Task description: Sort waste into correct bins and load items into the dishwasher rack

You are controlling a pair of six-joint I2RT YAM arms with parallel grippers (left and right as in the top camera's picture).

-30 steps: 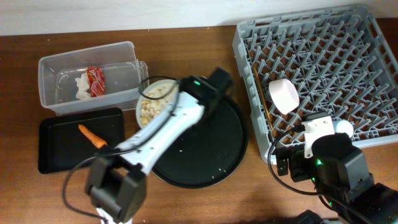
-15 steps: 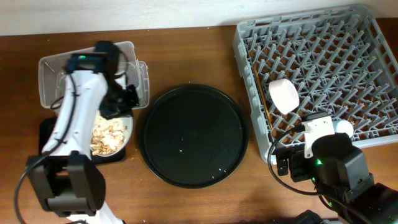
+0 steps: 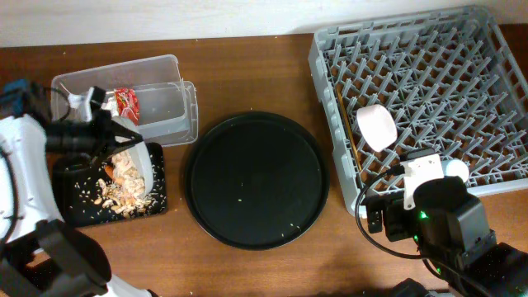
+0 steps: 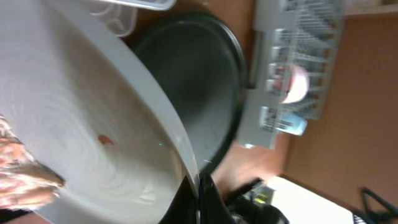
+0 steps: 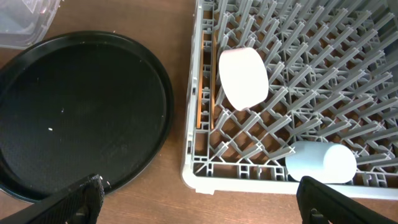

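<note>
My left gripper should lift the plate across to the right in the overhead view next, then lower and release it, because the free pegs of the dishwasher rack beside the white bowl are there.
My left gripper is shut on the rim of the pale plate, held steeply tilted over the shallow black tray. Beige scraps lie on that tray, with the orange carrot piece among them. In the left wrist view the plate fills the left side, with a few scraps on it and my fingers pinching its edge. The clear tub holds the red wrapper and white tissue. My right gripper is open and empty by the rack's front-left corner.
The grey rack holds the white bowl, the light-blue cup and the chopsticks along its left edge. The large round black tray lies between the bins and the rack.
My left arm carried the plate from beside the round tray to the left over the black tray and tipped it. Scraps have slid off onto the tray. The right arm has not moved.
</note>
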